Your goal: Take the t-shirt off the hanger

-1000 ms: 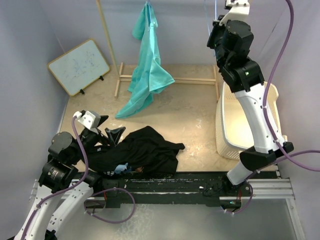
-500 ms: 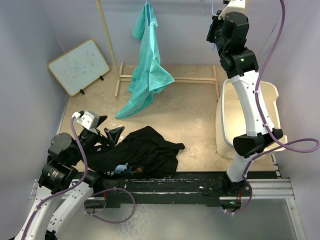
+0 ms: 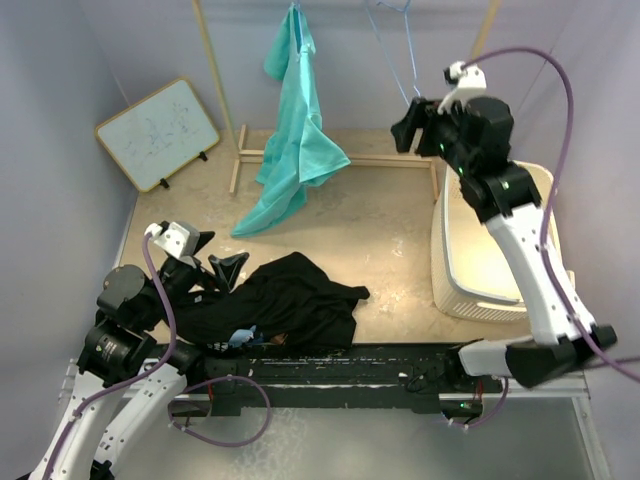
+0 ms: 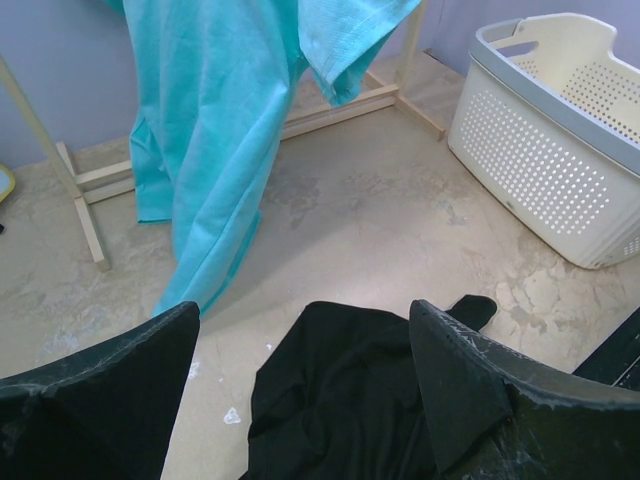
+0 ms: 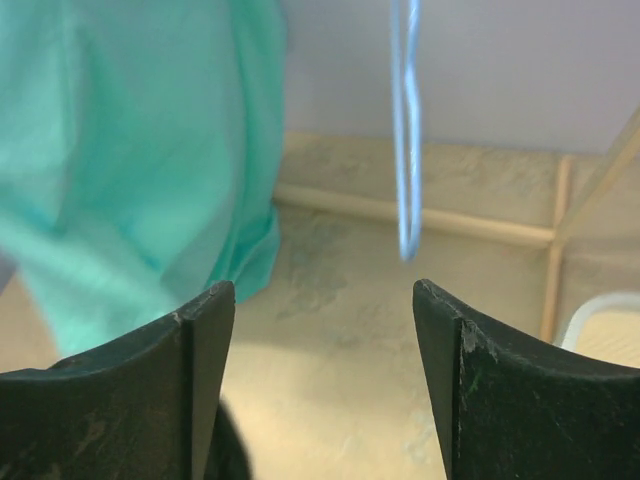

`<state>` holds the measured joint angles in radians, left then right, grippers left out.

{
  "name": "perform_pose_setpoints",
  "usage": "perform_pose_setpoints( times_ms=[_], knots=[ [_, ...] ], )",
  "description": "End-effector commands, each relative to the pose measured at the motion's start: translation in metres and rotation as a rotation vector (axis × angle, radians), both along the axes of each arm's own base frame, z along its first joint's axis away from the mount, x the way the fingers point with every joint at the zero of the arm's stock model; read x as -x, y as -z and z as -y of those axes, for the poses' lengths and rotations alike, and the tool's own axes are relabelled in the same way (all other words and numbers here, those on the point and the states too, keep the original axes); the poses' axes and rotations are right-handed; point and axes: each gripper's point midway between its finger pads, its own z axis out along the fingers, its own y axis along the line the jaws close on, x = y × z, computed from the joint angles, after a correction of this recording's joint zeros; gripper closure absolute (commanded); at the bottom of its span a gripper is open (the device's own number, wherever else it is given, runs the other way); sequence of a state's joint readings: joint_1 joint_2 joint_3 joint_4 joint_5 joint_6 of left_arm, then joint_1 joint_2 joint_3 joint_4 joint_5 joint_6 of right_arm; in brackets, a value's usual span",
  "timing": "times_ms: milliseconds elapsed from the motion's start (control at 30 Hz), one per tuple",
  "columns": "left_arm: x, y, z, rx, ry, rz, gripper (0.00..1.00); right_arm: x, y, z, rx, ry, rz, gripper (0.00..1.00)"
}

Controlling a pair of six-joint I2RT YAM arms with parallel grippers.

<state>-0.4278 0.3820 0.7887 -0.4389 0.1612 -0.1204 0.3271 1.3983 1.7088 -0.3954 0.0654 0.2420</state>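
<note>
My right gripper should swing back and down, tilting downward, onto the middle of the black t-shirt point(image 3: 290, 305) by the blue patch.
An empty blue wire hanger point(image 3: 401, 45) hangs from the rack's top rail; the right wrist view shows its lower loop point(image 5: 405, 150) ahead of the fingers. My right gripper point(image 3: 408, 128) point(image 5: 322, 290) is open, below and slightly right of the hanger, holding nothing. A black t-shirt point(image 3: 290, 305) point(image 4: 350, 400) lies crumpled on the table in front of my left arm. My left gripper point(image 3: 215, 262) point(image 4: 305, 310) stands open over the shirt's left edge, not gripping it. A teal t-shirt point(image 3: 295, 130) point(image 4: 210, 130) point(image 5: 120, 150) hangs from the rail further left.
A white laundry basket point(image 3: 452, 265) point(image 4: 560, 140) stands at the right, under my right arm. The wooden rack's base bar point(image 3: 380, 160) runs across the back. A small whiteboard point(image 3: 158, 132) leans at the back left.
My right gripper has opened and the arm has swung down from the top rail. The blue hanger now hangs free. The left arm has not moved.
</note>
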Motion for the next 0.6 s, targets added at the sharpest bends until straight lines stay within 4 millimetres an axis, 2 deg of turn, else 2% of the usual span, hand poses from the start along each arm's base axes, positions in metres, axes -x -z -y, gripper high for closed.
perform_pose_setpoints(
  times_ms=[0, 33, 133, 167, 200, 233, 267, 333, 467, 567],
  knots=[
    [0.000, -0.009, -0.004, 0.027, -0.027, 0.027, 0.12, 0.068, 0.000, -0.038, -0.121, -0.270, 0.034, 0.25],
    [0.001, -0.010, -0.005, 0.031, -0.030, 0.035, 0.12, 0.082, 0.012, -0.049, -0.126, -0.327, 0.009, 0.25],
    [0.000, -0.009, -0.004, 0.031, -0.027, 0.032, 0.12, 0.125, 0.053, -0.098, -0.107, -0.482, -0.083, 0.21],
    [-0.001, -0.007, -0.003, 0.029, -0.023, 0.025, 0.12, 0.138, 0.069, -0.116, -0.107, -0.533, -0.122, 0.16],
    [-0.002, -0.007, -0.002, 0.027, -0.019, 0.023, 0.12, 0.149, 0.085, -0.131, -0.096, -0.573, -0.155, 0.06],
    [-0.002, -0.006, -0.001, 0.025, -0.014, 0.016, 0.12, 0.156, 0.101, -0.142, -0.076, -0.594, -0.181, 0.01],
    [-0.003, -0.005, 0.000, 0.022, -0.012, 0.011, 0.12, 0.161, 0.119, -0.152, -0.053, -0.601, -0.207, 0.00],
    [-0.002, -0.005, -0.001, 0.023, -0.013, 0.009, 0.13, 0.169, 0.153, -0.171, -0.015, -0.629, -0.267, 0.00],
    [-0.004, -0.004, -0.004, 0.022, -0.034, 0.008, 0.12, 0.193, 0.208, -0.212, 0.078, -0.746, -0.327, 0.00],
    [-0.005, -0.003, -0.004, 0.019, -0.039, 0.004, 0.13, 0.202, 0.249, -0.231, 0.202, -0.796, -0.362, 0.00]
  ],
)
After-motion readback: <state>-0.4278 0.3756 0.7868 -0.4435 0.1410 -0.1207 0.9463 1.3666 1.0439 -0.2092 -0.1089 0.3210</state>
